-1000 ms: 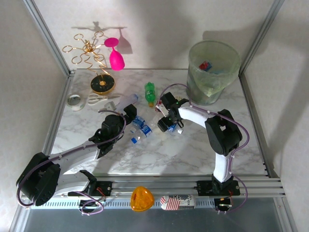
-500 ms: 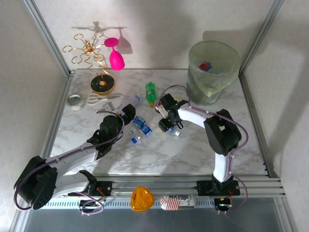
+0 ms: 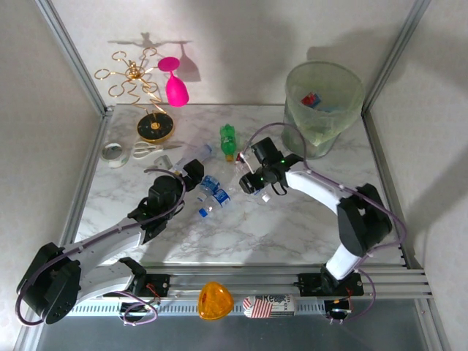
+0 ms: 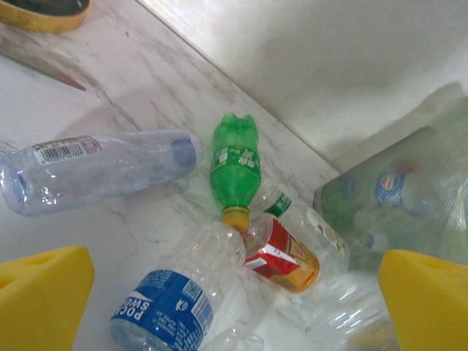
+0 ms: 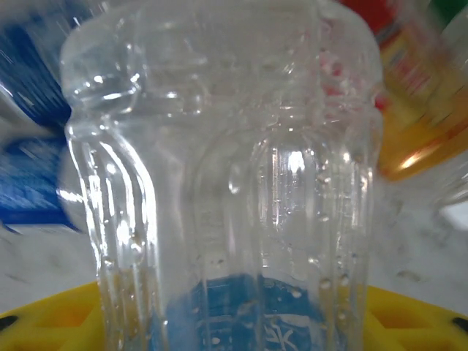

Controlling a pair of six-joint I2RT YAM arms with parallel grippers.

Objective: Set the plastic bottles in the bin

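My right gripper raises the clear bottle outward next, over the rim of the bin [image 3: 322,110], open at the top, then releases the bottle.
My right gripper [image 3: 254,180] is shut on a clear plastic bottle [image 5: 227,161] with a blue label, which stands between its yellow fingers [image 5: 44,325]. My left gripper [image 4: 234,263] is open, its yellow pads wide apart above a clear blue-labelled bottle [image 4: 175,300]. Beyond it lie a red-labelled bottle [image 4: 289,256], a green bottle [image 4: 234,161] with a yellow cap and a long clear bottle [image 4: 95,172]. In the top view the green bottle [image 3: 228,140] lies mid-table and two blue-labelled bottles [image 3: 213,191] lie between the arms. The pale-green bin [image 3: 322,110] stands at the far right with bottles inside.
A gold wire rack [image 3: 139,88] with a pink wine glass [image 3: 175,84] stands at the back left. Scissors [image 3: 150,150] and a tape roll [image 3: 112,152] lie near the left edge. Metal frame posts flank the table.
My right gripper has closed on the clear bottle and shifted slightly toward the bin, its elbow swinging out to the right. The left gripper has barely moved, still open.
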